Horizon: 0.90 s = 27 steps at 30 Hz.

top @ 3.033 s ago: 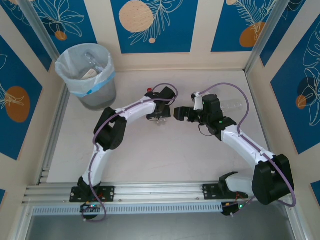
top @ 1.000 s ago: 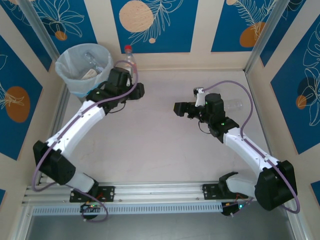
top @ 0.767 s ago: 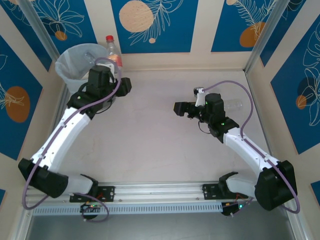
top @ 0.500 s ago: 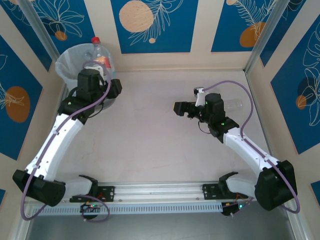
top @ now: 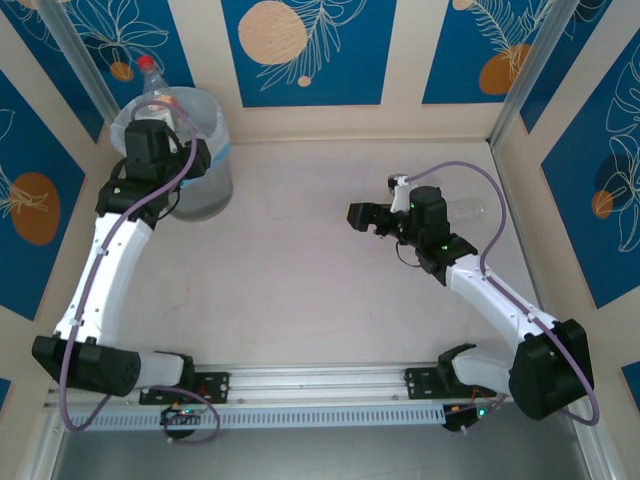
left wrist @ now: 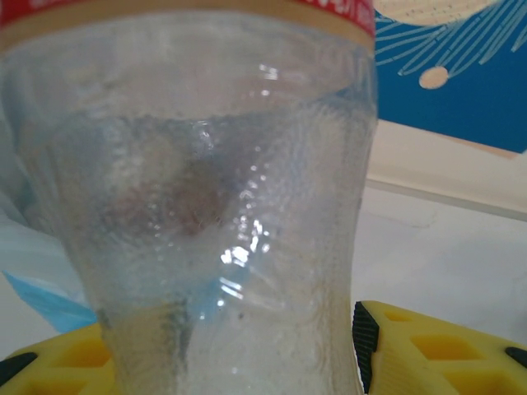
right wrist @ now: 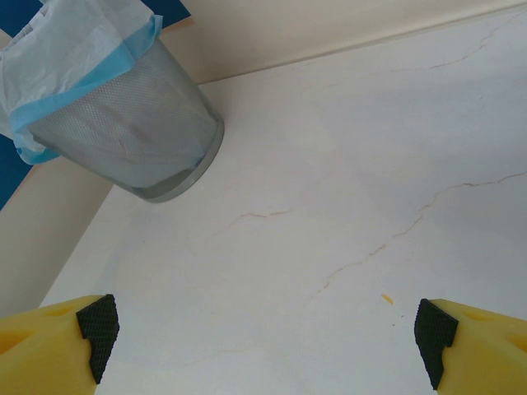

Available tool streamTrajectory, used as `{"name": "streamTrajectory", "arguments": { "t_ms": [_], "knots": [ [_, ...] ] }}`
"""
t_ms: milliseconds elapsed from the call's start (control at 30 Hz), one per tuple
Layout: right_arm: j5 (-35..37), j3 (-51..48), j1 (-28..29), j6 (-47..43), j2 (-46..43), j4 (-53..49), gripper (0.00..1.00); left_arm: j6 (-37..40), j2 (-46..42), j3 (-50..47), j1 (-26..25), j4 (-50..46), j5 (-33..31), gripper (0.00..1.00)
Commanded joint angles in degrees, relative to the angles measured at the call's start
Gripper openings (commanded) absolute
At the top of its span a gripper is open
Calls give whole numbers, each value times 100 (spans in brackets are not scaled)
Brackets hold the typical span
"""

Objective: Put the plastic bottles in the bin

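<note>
Bare table shows beside my left gripper's fingers. My left gripper will next move outward and toward the side, over the bin's opening (top: 200,118), then go down to let go of the bottle.
A clear plastic bottle (top: 150,78) with a red cap stands upright in my left gripper (top: 163,114), near the rim of the bin (top: 207,188) at the far left. In the left wrist view the bottle (left wrist: 214,206) has a red label at the top, and my left gripper (left wrist: 239,362) is shut on its lower body, the yellow fingers (left wrist: 428,350) against its sides. My right gripper (top: 362,217) hovers open over mid-table. In its wrist view the right gripper (right wrist: 263,329) has nothing between its fingers, and the grey bin (right wrist: 132,140) with its white-and-blue bag is ahead.
Another clear bottle (top: 470,210) lies on the table behind the right arm, near the right wall. Blue-and-cream walls close the table on three sides. An aluminium rail (top: 320,385) runs along the near edge by the arm bases.
My left arm has swung left, carrying the red-capped bottle from mid-table toward the bin, but not yet above the bin's opening. The right arm has stayed still and open.
</note>
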Motion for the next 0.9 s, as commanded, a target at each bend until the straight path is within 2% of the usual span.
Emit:
{"name": "streamTrajectory", "arguments": {
  "t_ms": [0, 233, 367, 533, 667, 867],
  "knots": [
    [51, -14, 33, 16, -18, 60, 95, 404, 286, 430, 300, 428, -163, 36],
    [68, -62, 37, 31, -45, 66, 95, 146, 1279, 1483, 927, 286, -301, 36],
    [68, -110, 33, 39, -78, 77, 95, 141, 1792, 1961, 981, 169, -376, 37],
    [121, -170, 34, -1, -158, 72, 95, -83, 2340, 2463, 1018, -116, -895, 38],
    [129, -185, 28, -10, -215, 43, 95, -123, 2632, 2532, 1040, 21, -1129, 38],
    [196, -254, 24, -37, -357, -20, 95, -285, 3128, 2904, 1148, -261, -932, 37]
  ]
}}
